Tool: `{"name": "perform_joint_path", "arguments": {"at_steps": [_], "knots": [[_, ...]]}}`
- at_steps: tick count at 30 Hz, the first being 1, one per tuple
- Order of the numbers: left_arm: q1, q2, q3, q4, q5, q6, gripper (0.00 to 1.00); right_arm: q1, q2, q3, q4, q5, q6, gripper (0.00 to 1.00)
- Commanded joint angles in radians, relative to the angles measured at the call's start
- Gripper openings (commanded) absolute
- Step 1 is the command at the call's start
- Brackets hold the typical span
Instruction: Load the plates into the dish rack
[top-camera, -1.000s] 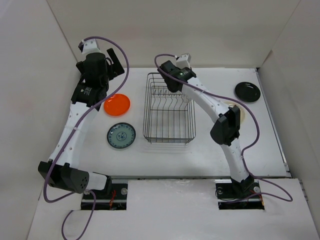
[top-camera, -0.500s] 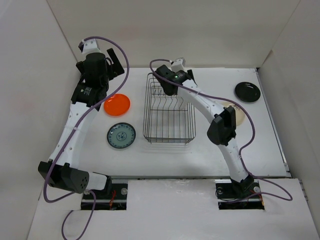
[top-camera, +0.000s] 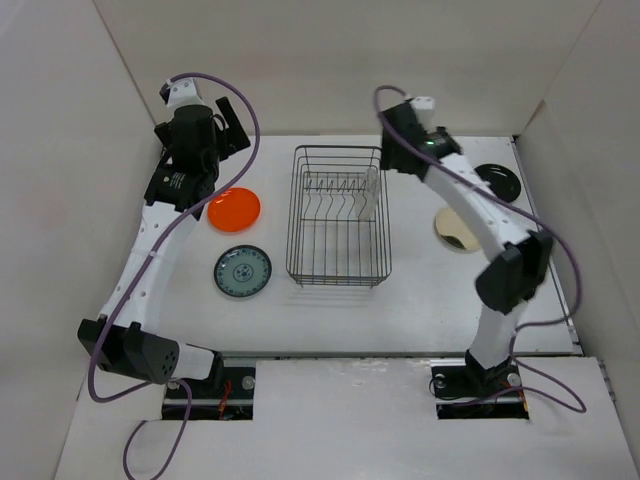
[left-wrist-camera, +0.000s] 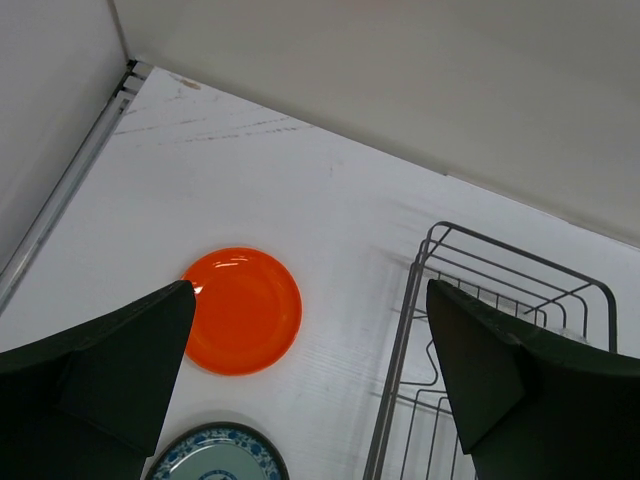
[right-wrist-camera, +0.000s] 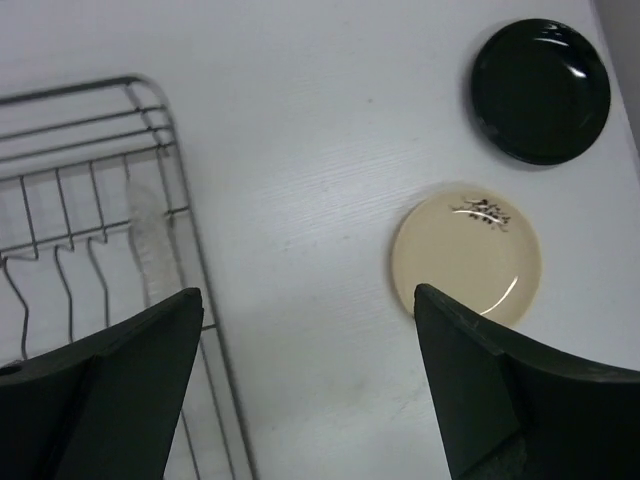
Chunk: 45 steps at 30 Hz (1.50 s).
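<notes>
The black plate that isn't in the rack is below the robot's right gripper and to its right in the top view, so the gripper needs to move across that way and go down to the black plate's wall-side rim (top-camera: 518, 188) (right-wrist-camera: 604, 102).
The dish rack (top-camera: 338, 148) stands mid-table. In the right wrist view a clear glass plate (right-wrist-camera: 150, 240) stands on edge in the dish rack (right-wrist-camera: 178, 207), by its right rim. The orange plate (top-camera: 234, 209) and the blue-green patterned plate (top-camera: 242, 271) lie flat to the rack's left. On the right lie the beige plate (top-camera: 458, 228) and the black plate (top-camera: 497, 183), which is partly behind my right arm. My right gripper (top-camera: 392, 155) hangs open and empty over the table between the rack's right rim and the beige plate (right-wrist-camera: 466, 258). My left gripper (top-camera: 232, 128) is open and empty, high above the orange plate (left-wrist-camera: 243, 310).
White walls enclose the table on the left, back and right. A metal strip (left-wrist-camera: 70, 190) runs along the left wall's foot. The black plate (right-wrist-camera: 540, 88) lies close to the right wall. The rack's corner (left-wrist-camera: 432, 240) shows under my left gripper's right finger.
My right gripper has opened and swung right, from over the rack's far end to beside its right rim. The left arm has not moved.
</notes>
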Motion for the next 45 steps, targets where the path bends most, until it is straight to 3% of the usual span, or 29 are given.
{"name": "perform_joint_path", "arguments": {"at_steps": [1,2,6,11,14,19,26,35,45], "knots": [[0.002,-0.002,0.043,0.013,0.025,-0.007,1.00,-0.215,-0.265,-0.243,0.388,-0.400,-0.061,0.91],[0.002,-0.002,0.043,0.027,0.050,-0.007,1.00,-0.345,-0.295,-0.303,0.438,-0.536,-0.061,0.91],[0.002,-0.011,0.019,0.068,0.130,0.013,1.00,-0.593,-0.355,-0.528,0.574,-0.662,0.025,0.91],[0.002,-0.002,0.019,0.068,0.167,0.013,1.00,-0.779,-0.419,-0.850,0.820,-0.779,0.156,0.91],[0.002,0.007,0.019,0.068,0.191,0.013,1.00,-0.863,-0.407,-0.929,0.899,-0.842,0.206,0.91],[0.002,0.007,0.019,0.068,0.202,0.013,1.00,-0.889,-0.321,-0.920,0.908,-0.746,0.255,0.91],[0.002,-0.013,0.010,0.079,0.211,0.013,1.00,-0.931,-0.168,-0.823,0.943,-0.801,0.277,0.90],[0.002,-0.013,0.010,0.088,0.211,0.022,1.00,-0.931,-0.011,-0.698,0.885,-0.738,0.304,0.88],[0.002,-0.013,0.000,0.088,0.182,0.022,1.00,-0.931,0.095,-0.564,0.793,-0.703,0.313,0.78]]}}
